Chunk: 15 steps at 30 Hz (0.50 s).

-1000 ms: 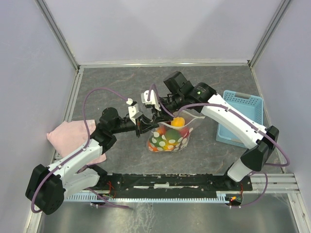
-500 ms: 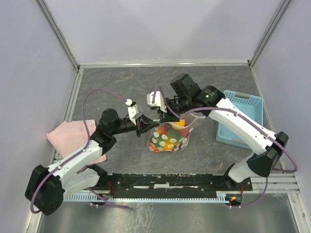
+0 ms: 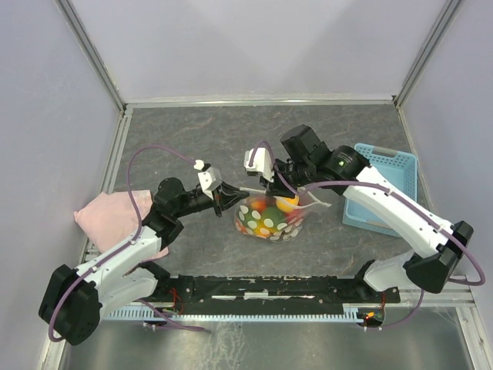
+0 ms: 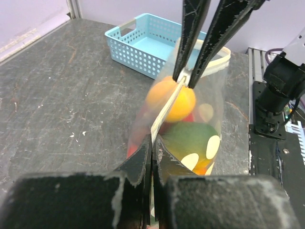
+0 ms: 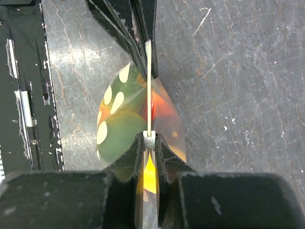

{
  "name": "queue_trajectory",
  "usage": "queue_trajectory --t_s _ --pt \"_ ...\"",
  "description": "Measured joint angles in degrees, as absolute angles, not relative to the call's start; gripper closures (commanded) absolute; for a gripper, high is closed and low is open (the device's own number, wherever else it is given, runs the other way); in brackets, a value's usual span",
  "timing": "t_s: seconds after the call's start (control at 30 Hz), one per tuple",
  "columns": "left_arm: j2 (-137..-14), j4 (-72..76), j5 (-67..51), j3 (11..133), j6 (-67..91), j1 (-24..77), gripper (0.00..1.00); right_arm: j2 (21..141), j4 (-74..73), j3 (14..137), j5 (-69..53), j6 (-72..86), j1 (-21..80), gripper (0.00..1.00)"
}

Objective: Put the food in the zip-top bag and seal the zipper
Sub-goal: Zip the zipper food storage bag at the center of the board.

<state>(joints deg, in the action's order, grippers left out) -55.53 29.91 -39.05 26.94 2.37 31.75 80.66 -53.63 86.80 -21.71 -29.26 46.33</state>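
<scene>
The gaping zipper end lies to the right of my right gripper in the top view, so I will pull the zipper's slider there, then down and back, and release.
The zip-top bag hangs just above the table centre, a clear pouch with white spots. Inside it is the food: an orange fruit, a green one and red ones. My left gripper is shut on the left end of the zipper. The whitish strip runs taut from it to my right gripper. That gripper is shut on a small white slider piece on the zipper, partway along the mouth. The left fingers show at the strip's far end in the right wrist view.
A light-blue perforated basket stands at the right, behind the right arm. A pink cloth lies at the left edge under the left arm. Black rails run along the near edge.
My right gripper has slid rightward along the bag's mouth and its arm has swung right. The strip between the grippers is longer and straighter. The left gripper drifted slightly left, still clamped.
</scene>
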Motion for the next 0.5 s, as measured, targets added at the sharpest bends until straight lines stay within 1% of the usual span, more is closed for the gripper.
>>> queue_trajectory --t_s 0.2,0.5 --pt "-55.72 31.77 -36.97 26.85 2.39 31.2 0.97 77.69 -53.65 85.1 -18.39 -26.72 46.33 0.98" --pt "-55.7 31.94 -30.0 26.39 2.52 31.2 0.97 73.36 -54.15 82.52 -11.86 -23.05 46.15 0.98"
